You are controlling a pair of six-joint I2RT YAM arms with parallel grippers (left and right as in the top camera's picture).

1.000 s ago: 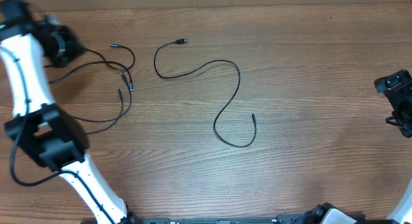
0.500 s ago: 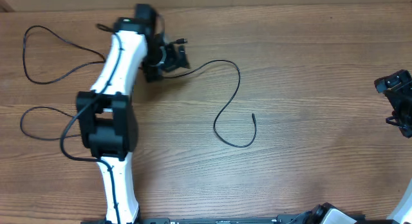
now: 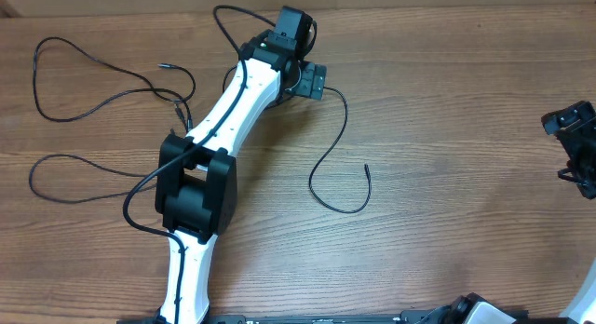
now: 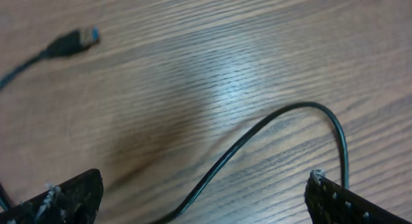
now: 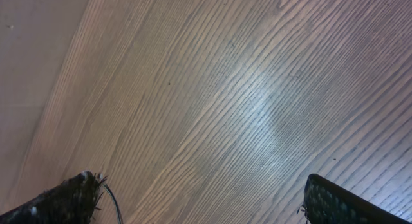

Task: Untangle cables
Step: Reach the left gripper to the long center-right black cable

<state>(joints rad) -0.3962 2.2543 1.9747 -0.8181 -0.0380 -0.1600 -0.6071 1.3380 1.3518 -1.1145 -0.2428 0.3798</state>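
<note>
My left gripper moves down toward the table next, onto the thin black cable (image 3: 329, 89) (image 4: 239, 143) right beside its bend.
Several thin black cables lie on the wooden table. A tangled group (image 3: 177, 105) spreads in loops over the left side. A single S-shaped cable (image 3: 328, 156) lies in the middle. My left gripper (image 3: 318, 82) is open above its upper end. In the left wrist view this cable (image 4: 257, 130) arcs between the open fingers (image 4: 71, 198), untouched, and a plug with a blue tip (image 4: 77, 38) lies at the upper left. My right gripper (image 3: 579, 149) sits at the right edge. In its wrist view the right gripper (image 5: 203, 192) is open over bare wood.
The left arm (image 3: 223, 128) stretches diagonally from the front edge to the back middle, crossing over part of the left cables. Its own thicker black wire (image 3: 130, 217) loops beside its elbow. The table's back edge (image 3: 419, 3) lies just beyond the left gripper.
The left arm has swung from the far left corner rightwards to the S-shaped cable's upper end. The looped cables on the left have come into view. The right arm has not moved.
</note>
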